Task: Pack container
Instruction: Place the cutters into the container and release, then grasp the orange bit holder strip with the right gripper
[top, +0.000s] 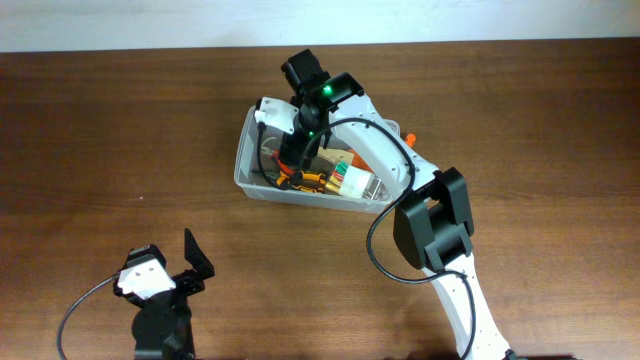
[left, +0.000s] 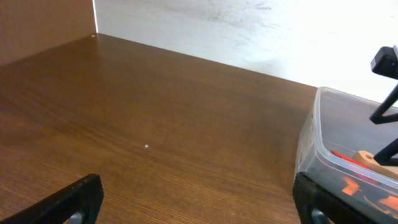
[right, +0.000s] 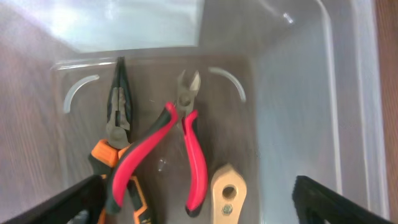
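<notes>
Next I should move my right gripper past the container's rim and down onto the small orange object, which lies to its right in the overhead view, still unpacked.
The clear plastic container stands at the table's middle back; its corner also shows in the left wrist view. Inside it lie red-handled cutters, orange-and-black needle-nose pliers and a tan wooden handle. My right gripper is open and empty, hovering over the container with the tools between its fingers; it also shows in the overhead view. My left gripper is open and empty over bare table at the front left, its fingers also showing in its wrist view.
More items, orange, yellow and green-white, lie in the container's right part. A small orange object pokes out behind the right arm. A white wall edge borders the table's far side.
</notes>
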